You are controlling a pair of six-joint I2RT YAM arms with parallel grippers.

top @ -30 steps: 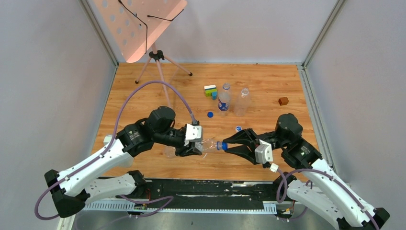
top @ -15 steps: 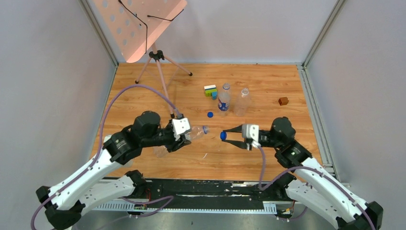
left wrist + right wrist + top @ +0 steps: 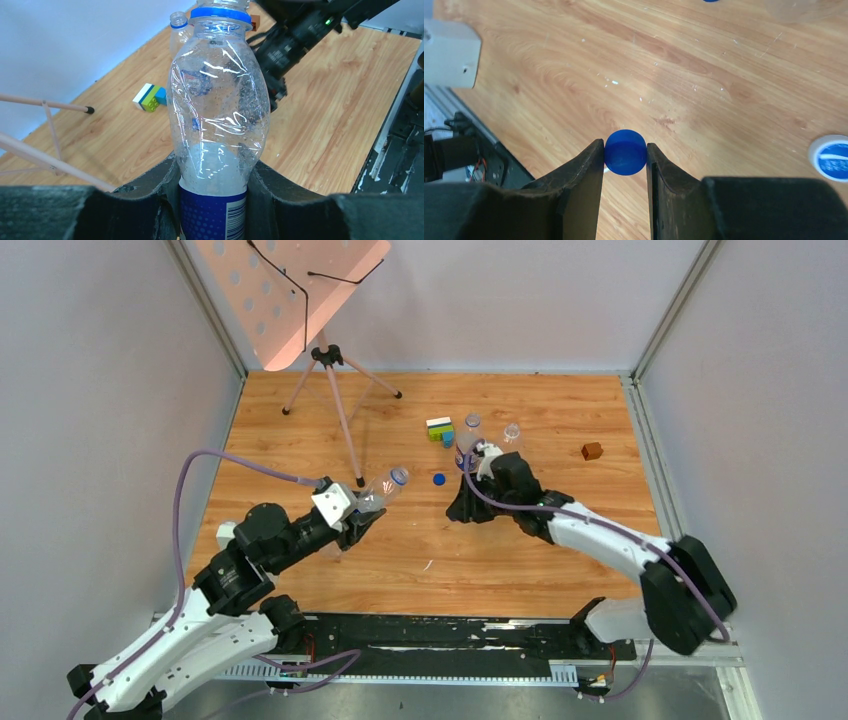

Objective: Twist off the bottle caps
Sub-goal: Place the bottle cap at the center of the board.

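Note:
My right gripper lowers to open wood near the loose cap, below and to the left in the top view, next and releases its dark blue cap there.
My left gripper is shut on a clear bottle at its blue label. The bottle's neck is open, with only a blue ring, and it tilts up toward the back. My right gripper is shut on a dark blue bottle cap, held just above the wood. In the top view the right gripper points down at the table's middle, and its cap is hidden there. Another blue cap lies loose between the arms. A whitish cap lies to the right of the right fingers.
Two more bottles stand at the back, partly behind the right arm. A toy block cluster sits to their left, and a brown cube lies at the right. A tripod stand occupies the back left.
The cap has come off the bottle. My left arm drew the bottle back to the left and tilted it up. My right arm carried the cap toward the table's middle.

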